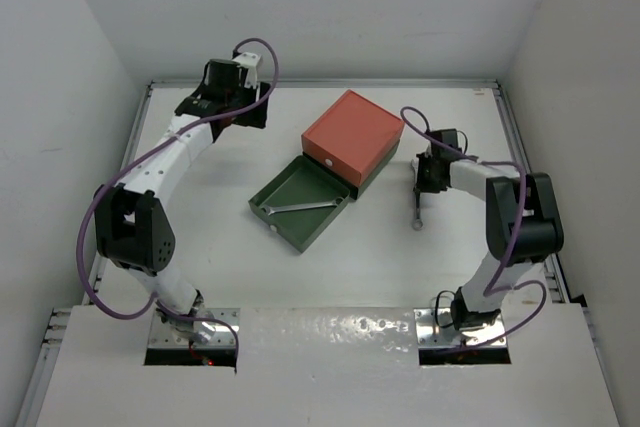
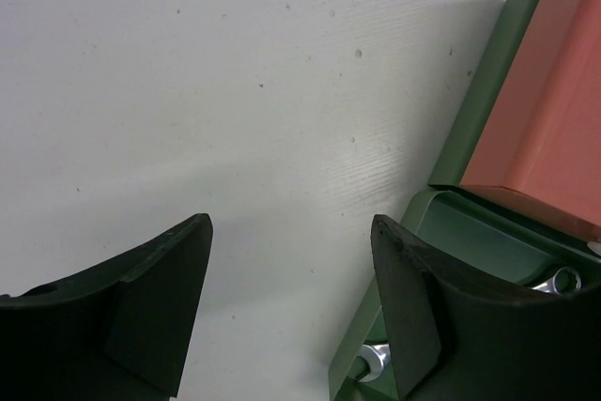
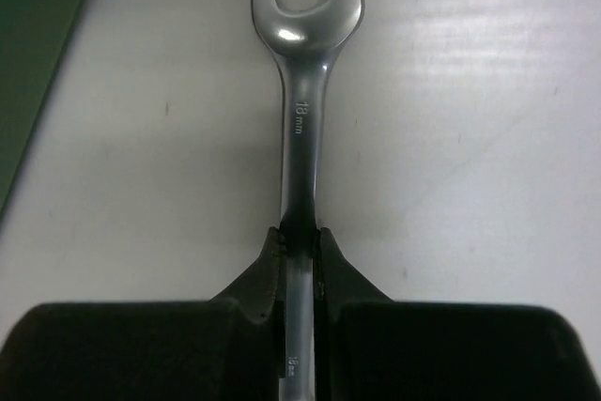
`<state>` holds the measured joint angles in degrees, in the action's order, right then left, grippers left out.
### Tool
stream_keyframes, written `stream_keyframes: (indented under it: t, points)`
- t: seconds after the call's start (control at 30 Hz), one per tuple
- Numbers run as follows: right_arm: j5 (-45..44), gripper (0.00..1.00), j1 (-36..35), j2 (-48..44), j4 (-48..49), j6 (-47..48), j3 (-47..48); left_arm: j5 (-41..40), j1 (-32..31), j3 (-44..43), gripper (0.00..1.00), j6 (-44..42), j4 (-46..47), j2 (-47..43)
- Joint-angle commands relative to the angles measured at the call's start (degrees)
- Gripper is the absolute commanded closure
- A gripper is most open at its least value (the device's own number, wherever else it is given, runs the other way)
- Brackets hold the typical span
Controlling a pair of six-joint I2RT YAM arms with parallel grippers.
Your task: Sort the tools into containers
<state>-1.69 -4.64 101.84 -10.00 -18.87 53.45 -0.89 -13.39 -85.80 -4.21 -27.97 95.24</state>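
Observation:
I will lift my right gripper, turn it, swing it left in the top view over the bare bottom of the dark green box, lower it and release, because that box holds one wrench.
The dark green box (image 1: 300,205) lies open at the table's middle with one silver wrench (image 1: 305,207) inside. The orange-red box (image 1: 352,132) sits just behind it, overlapping its far end. My right gripper (image 1: 420,187) is to the right of the boxes and shut on the shaft of the second silver wrench (image 3: 305,91), whose open end points away from the fingers, low over the table. My left gripper (image 2: 291,223) is open and empty over bare table left of both boxes (image 2: 540,100). No black rod tools show.
White walls enclose the table on three sides. Purple cables (image 1: 120,177) run along both arms. The green box's white knob (image 1: 272,228) faces the near left. A green box edge (image 3: 38,44) lies left of the held wrench.

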Motion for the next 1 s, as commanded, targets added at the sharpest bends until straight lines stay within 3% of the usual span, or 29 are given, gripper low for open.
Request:
stream_keyframes:
  t: [0.0,0.23,0.53,0.8,0.97]
  points:
    - [5.0,1.00,0.1,-8.1,7.3,-0.1,-4.3,-0.7,0.6,-0.3,0.34,0.3,2.7,-2.3]
    - [6.8,1.00,0.2,-15.0,18.2,-0.7,-12.9,-1.2,0.6,-0.3,0.34,-0.4,2.7,-2.5]
    - [9.4,1.00,0.1,-23.7,21.0,0.2,-17.2,-1.0,0.6,-0.2,0.34,-0.4,2.9,-2.3]
    - [10.3,1.00,-2.2,-33.3,16.9,5.9,-9.2,-1.2,0.9,-0.8,0.34,-0.5,3.2,-1.2]
    - [9.0,1.00,-11.1,-32.4,16.2,6.9,-3.0,-1.4,0.9,-0.9,0.34,-0.5,3.2,-1.0]
